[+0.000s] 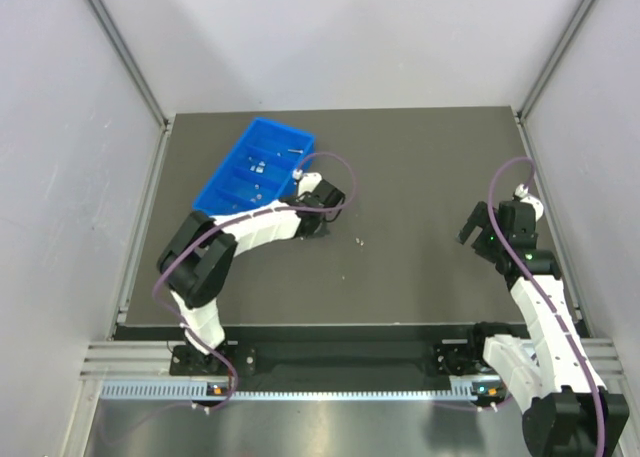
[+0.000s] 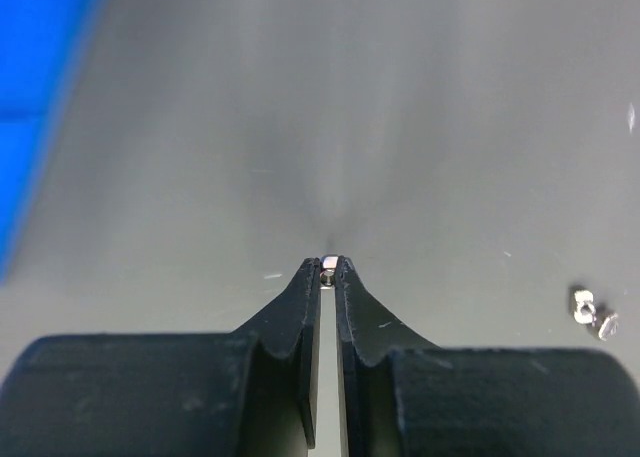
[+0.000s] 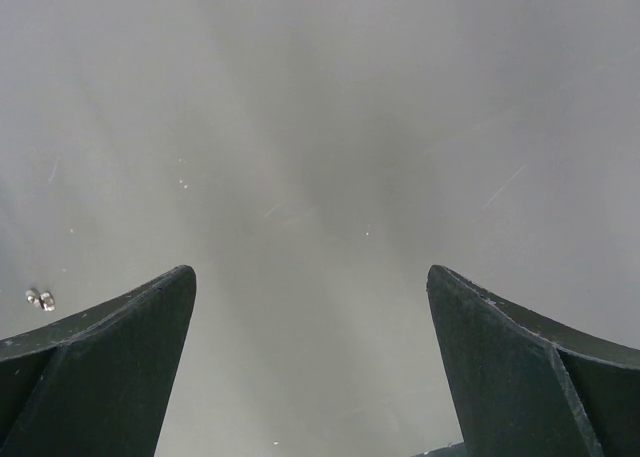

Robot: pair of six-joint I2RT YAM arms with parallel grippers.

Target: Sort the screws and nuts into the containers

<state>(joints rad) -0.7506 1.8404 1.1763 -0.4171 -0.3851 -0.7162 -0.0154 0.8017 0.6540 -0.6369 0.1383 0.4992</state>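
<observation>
I will next swing my left gripper up and to the left in the top view, over the tray's near section point(image 1: 222, 204), and release the nut, because the nut is still outside.
The blue four-compartment tray point(image 1: 228, 184) lies at the back left of the mat and holds several small metal pieces; its edge shows in the left wrist view point(image 2: 30, 97). My left gripper point(image 2: 328, 267) is shut on a tiny silver nut point(image 2: 328, 269) pinched at its fingertips, just above the mat, right of the tray point(image 1: 318, 227). Two small silver pieces point(image 2: 593, 315) lie together on the mat to its right, also in the top view point(image 1: 357, 241) and the right wrist view point(image 3: 40, 299). My right gripper point(image 3: 310, 287) is open and empty over bare mat at the right point(image 1: 478, 227).
Grey enclosure walls stand on three sides with aluminium posts at the back corners. The dark mat point(image 1: 420, 167) ends at a metal rail along the near edge. Purple cables loop over both arms.
</observation>
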